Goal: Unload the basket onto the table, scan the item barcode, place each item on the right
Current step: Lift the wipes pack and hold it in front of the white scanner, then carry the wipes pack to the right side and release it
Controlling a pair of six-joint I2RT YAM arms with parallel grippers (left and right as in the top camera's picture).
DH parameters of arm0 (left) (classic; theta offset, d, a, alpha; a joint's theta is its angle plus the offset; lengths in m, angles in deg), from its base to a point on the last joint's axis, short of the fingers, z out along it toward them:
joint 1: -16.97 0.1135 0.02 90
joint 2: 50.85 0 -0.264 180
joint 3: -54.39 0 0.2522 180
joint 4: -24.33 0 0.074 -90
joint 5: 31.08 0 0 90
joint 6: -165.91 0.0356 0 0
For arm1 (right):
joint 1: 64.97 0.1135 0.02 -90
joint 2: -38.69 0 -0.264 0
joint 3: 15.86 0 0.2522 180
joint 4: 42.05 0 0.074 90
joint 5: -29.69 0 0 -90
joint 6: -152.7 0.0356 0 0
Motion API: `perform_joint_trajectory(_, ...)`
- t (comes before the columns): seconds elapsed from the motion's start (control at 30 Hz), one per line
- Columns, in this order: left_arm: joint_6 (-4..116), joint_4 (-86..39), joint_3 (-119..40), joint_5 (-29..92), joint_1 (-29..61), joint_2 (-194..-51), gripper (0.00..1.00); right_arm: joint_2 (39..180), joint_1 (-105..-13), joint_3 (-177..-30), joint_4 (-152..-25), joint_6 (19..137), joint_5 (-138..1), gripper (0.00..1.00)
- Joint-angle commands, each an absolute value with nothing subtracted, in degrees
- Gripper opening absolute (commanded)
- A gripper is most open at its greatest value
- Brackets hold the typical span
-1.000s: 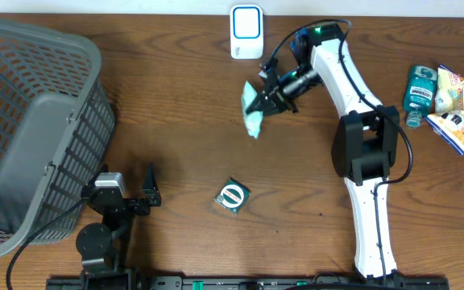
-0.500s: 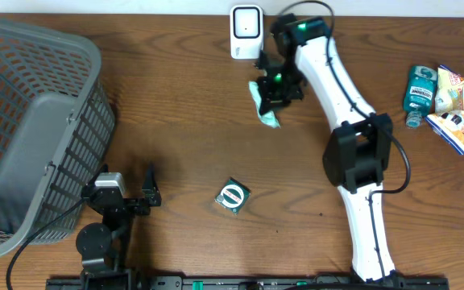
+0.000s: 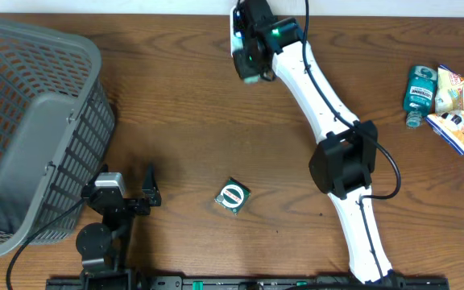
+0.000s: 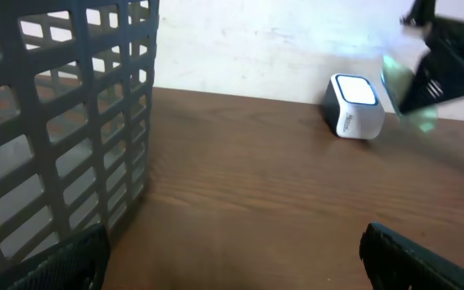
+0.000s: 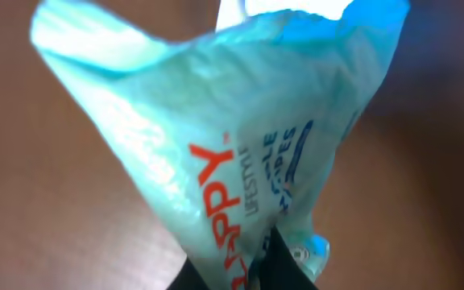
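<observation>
The packet faces the scanner [image 3: 236,34], so next I need to move my right gripper from the scanner toward the right in the overhead view, to the tabletop [image 3: 385,101] beside the teal bottle.
My right gripper [image 3: 251,50] is shut on a pale green wipes packet [image 5: 240,161] with orange lettering. It holds the packet at the back edge of the table, right in front of the white scanner [image 3: 236,34], which the arm partly covers from overhead. In the left wrist view the scanner [image 4: 353,105] shows its blue-lit face, and the blurred packet [image 4: 401,89] hangs just to its right. Near the front left, my left gripper [image 3: 153,187] stands open with nothing between its fingers [image 4: 425,258].
A grey slatted basket [image 3: 39,121] fills the left side, close to the left arm. A small dark green packet with a round label [image 3: 233,196] lies at the front middle. A teal bottle [image 3: 419,90] and snack packets [image 3: 456,105] sit at the right edge.
The right arm has swung the wipes packet from the table's middle back and left, up to the scanner. The left arm has not moved.
</observation>
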State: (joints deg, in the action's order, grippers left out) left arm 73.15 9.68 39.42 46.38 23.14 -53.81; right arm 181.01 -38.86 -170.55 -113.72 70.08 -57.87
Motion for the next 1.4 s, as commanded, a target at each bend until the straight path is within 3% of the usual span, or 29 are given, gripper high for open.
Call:
perform_joint_trajectory(0.0, 73.3, 7.8, 40.4, 45.7, 23.2, -53.7, 0.98, 179.7, -37.9, -168.5, -105.3, 69.3, -47.8, 0.01)
perform_joint_trajectory(0.4, 73.3, 7.8, 40.4, 45.7, 23.2, -53.7, 0.98, 188.6, -38.3, -165.6, -71.2, 60.5, -46.7, 0.01)
perform_joint_trajectory(0.87, 73.3, 7.8, 40.4, 45.7, 23.2, -53.7, 0.98, 189.5, -38.4, -165.6, -71.5, 60.0, -43.9, 0.01)
perform_joint_trajectory(1.03, 73.3, 7.8, 40.4, 45.7, 23.2, -53.7, 0.98, 186.0, -38.7, -165.7, -78.6, 60.6, -36.4, 0.01)
perform_joint_trajectory(1.2, 73.3, 7.8, 40.4, 45.7, 23.2, -53.7, 0.98, 178.7, -41.9, -165.7, -100.0, 71.4, -27.4, 0.01)
perform_joint_trajectory(1.37, 73.3, 7.8, 40.4, 45.7, 23.2, -53.7, 0.98, 176.8, -49.4, -165.6, -118.0, 80.5, -27.5, 0.01)
